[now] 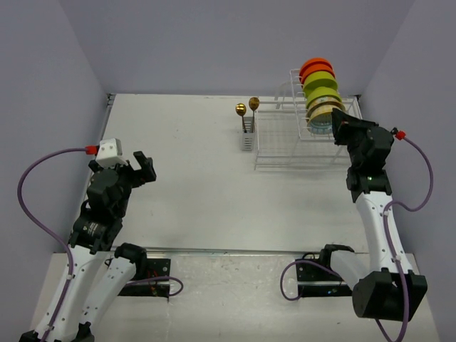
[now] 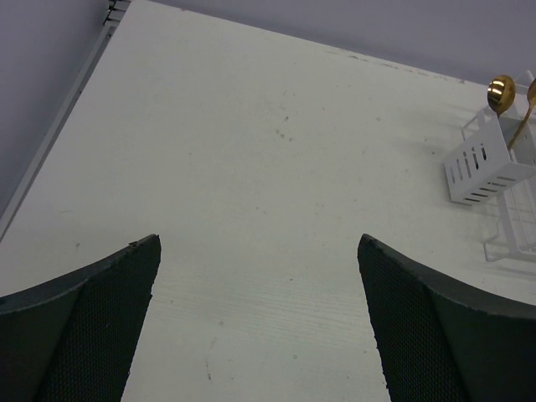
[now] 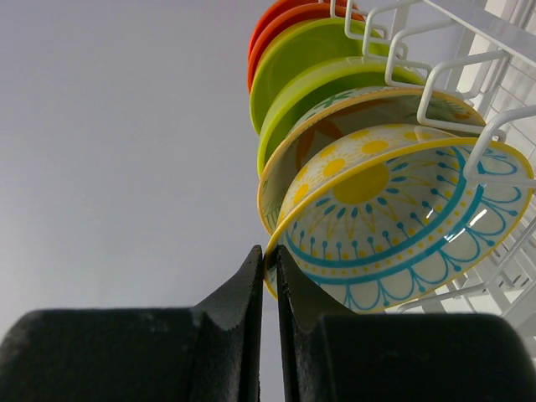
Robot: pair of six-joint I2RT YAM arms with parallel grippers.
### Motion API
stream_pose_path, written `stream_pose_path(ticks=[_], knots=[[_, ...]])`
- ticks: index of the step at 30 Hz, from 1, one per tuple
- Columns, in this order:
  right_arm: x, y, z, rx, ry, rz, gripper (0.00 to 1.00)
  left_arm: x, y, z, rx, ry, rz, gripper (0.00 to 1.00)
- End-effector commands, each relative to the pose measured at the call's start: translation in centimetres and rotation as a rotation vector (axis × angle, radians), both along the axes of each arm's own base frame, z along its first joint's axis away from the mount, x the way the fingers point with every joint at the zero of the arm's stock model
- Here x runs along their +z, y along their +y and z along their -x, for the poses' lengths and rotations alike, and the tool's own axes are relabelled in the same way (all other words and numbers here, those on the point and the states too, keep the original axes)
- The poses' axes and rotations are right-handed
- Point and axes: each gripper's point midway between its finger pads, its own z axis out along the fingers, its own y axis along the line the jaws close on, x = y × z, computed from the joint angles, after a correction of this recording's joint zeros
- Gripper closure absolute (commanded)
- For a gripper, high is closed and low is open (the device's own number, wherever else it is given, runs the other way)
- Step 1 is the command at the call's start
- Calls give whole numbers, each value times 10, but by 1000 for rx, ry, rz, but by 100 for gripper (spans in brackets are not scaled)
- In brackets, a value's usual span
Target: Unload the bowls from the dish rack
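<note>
I will next lift the patterned bowl off the dish rack's wires with my right gripper, move it across to the left in the top view, lower it to the bare table below and let go of the bowl.
The white wire dish rack stands at the far right of the table. Several bowls stand on edge in its raised upper tier: orange at the back, lime-green in the middle, cream patterned at the front. My right gripper is at the front of the row. In the right wrist view it is shut on the rim of the front patterned bowl, which still sits in the rack wires. My left gripper is open and empty over the bare table at the left.
A small white cutlery caddy on the rack's left side holds two gold spoons; both show in the left wrist view. Grey walls enclose the table on the left, back and right.
</note>
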Motion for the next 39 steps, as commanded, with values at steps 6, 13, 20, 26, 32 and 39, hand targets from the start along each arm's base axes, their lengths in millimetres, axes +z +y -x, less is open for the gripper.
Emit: stream_pose_path(ticks=[6, 13, 20, 26, 32, 39], knots=[[35, -1, 8, -7, -179, -6, 100, 9, 4, -1, 21, -39, 7, 0], [50, 0, 14, 2, -252, -28, 100, 10, 4, -1, 18, -45, 9, 0], [62, 3, 22, 12, -299, -43, 100, 11, 4, 0, 16, -48, 10, 0], [70, 3, 29, 14, -327, -48, 100, 11, 3, 0, 13, -50, 10, 0], [81, 4, 40, 9, -339, -45, 100, 11, 4, -1, 18, -48, 9, 0], [76, 7, 42, 27, -296, -36, 100, 11, 4, 0, 18, -49, 9, 0]])
